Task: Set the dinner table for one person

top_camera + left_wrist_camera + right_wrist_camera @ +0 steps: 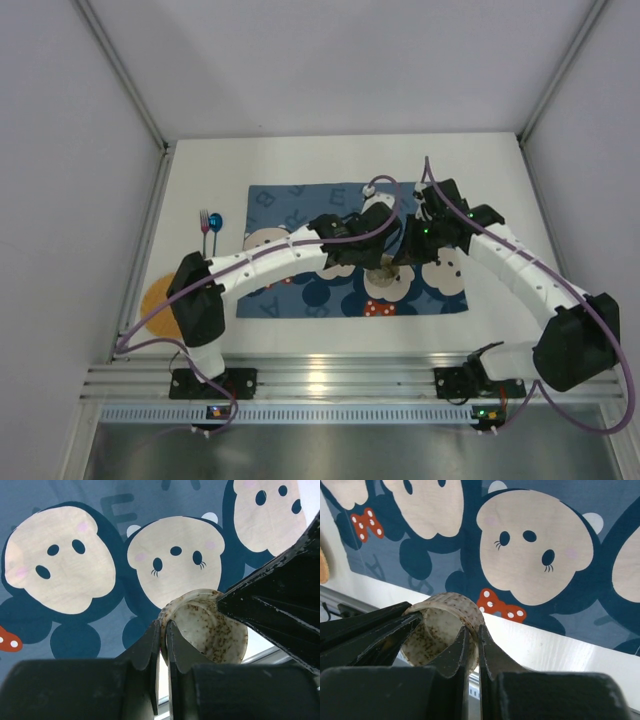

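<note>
My right gripper will next go outward and down to release the cup (pixel 388 268) by the placemat's far corner on that side, since the cup still hangs midair.
A beige brown-speckled cup (pixel 388 268) hangs above the dark-blue cartoon-mouse placemat (pixel 300 212) on the white dinner table (pixel 200 170). My left gripper (pixel 383 256) is shut on the cup's rim; in the left wrist view its jaws (pixel 163 626) pinch the cup wall (pixel 210 630). My right gripper (pixel 410 250) is shut on the opposite rim; in the right wrist view its jaws (pixel 472 630) clamp the cup wall (pixel 440 625). Each wrist view shows the other gripper's fingers (pixel 280 605) (pixel 365 635) on the cup.
A purple fork (pixel 205 222) and a blue spoon (pixel 217 224) lie left of the placemat. An orange round plate (pixel 158 300) sits at the table's left near edge. The ribbed metal rail (pixel 330 380) runs along the front. Walls enclose the table.
</note>
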Controlling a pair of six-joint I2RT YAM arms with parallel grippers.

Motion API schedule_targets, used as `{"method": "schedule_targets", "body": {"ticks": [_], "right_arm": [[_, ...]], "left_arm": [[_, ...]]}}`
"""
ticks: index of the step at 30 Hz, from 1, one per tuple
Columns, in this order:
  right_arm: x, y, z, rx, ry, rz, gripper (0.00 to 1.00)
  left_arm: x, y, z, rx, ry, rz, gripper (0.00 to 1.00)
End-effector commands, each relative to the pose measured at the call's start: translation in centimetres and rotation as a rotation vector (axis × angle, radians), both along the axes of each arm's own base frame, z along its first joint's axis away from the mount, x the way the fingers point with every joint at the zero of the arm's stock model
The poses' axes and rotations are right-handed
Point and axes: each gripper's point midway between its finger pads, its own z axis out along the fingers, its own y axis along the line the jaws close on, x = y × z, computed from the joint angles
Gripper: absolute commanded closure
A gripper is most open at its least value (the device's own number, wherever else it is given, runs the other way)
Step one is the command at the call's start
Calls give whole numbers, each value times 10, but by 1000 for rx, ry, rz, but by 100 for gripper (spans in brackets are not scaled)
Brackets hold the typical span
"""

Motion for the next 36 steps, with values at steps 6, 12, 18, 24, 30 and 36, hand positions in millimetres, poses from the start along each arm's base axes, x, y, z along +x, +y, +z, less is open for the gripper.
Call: {"method": "schedule_targets", "body": {"ticks": [6, 12, 18, 24, 30, 36], "right_arm": [[2, -4, -15, -81, 12, -9, 100], [16, -7, -9, -117, -24, -30, 100], [32, -8, -7, -146, -37, -52, 100], [64, -19, 1, -177, -65, -103, 100], [125, -55, 9, -183, -83, -233, 100], [185, -88, -3, -209, -81, -326, 100]], "left_arm": [[32, -39, 63, -174, -114, -14, 89], [44, -34, 66, -185, -115, 1, 71], [53, -17, 63, -173, -111, 36, 68], [64, 11, 73, -159, -139, 93, 45], [76, 68, 76, -136, -147, 188, 30], [79, 152, 79, -105, -150, 322, 20]]}}
